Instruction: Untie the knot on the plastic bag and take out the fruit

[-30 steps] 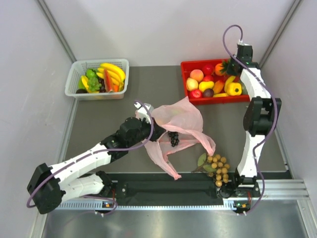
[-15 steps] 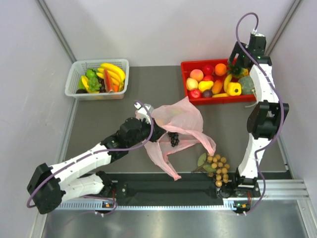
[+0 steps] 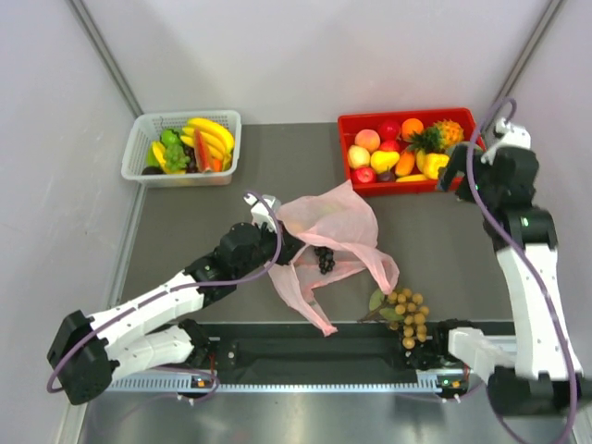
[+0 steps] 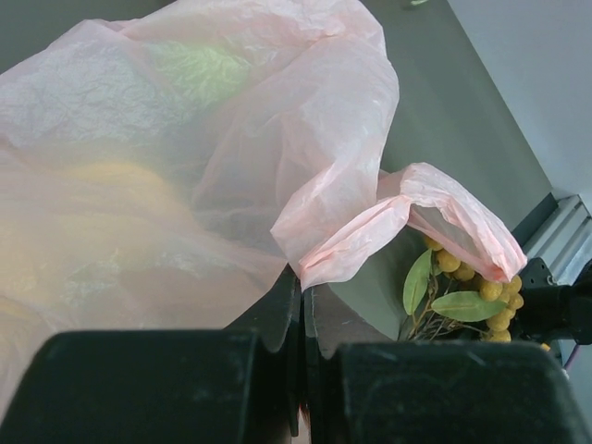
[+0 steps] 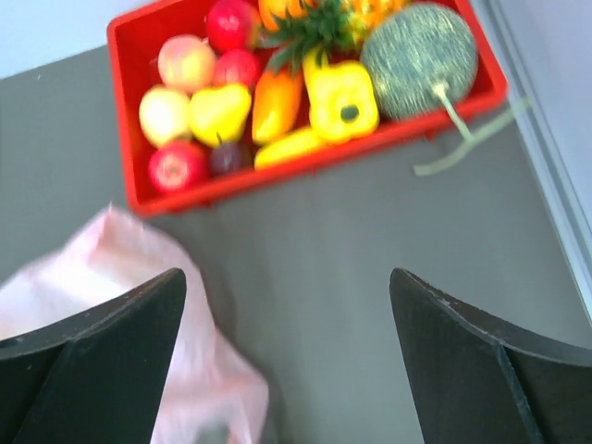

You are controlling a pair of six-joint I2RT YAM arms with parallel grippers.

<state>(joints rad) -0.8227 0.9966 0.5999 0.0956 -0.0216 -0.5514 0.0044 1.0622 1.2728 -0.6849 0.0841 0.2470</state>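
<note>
Next, my right gripper moves back and down onto the far end of the tan longans [image 3: 408,314], as they lie below it and nearer my base.
The pale-pink plastic bag [image 3: 335,225] lies crumpled mid-table, and its mouth hangs slack. My left gripper [image 3: 277,243] is shut on a fold of its film [image 4: 342,242] at the bag's left edge; its jaws [image 4: 303,282] meet with pink film pinched between them. I cannot make out the knot. A yellowish fruit [image 4: 102,185] and a green patch [image 4: 199,69] show through the film. Dark purple grapes [image 3: 324,259] lie at the bag's opening. Tan longans [image 3: 408,314] with a leaf [image 4: 462,303] rest near the front edge. My right gripper [image 3: 451,179] hovers open beside the red bin, and nothing sits between its fingers [image 5: 287,277].
A red bin [image 3: 407,187] at the back right holds a pineapple [image 3: 435,137], a yellow pepper [image 5: 340,97], a netted melon [image 5: 418,57] and several other fruits. A white mesh basket [image 3: 139,129] with bananas stands at the back left. A black rail runs along the near edge.
My right gripper has opened and pulled back from over the red bin toward the near right; the pineapple now lies in the bin. The left arm has barely moved.
</note>
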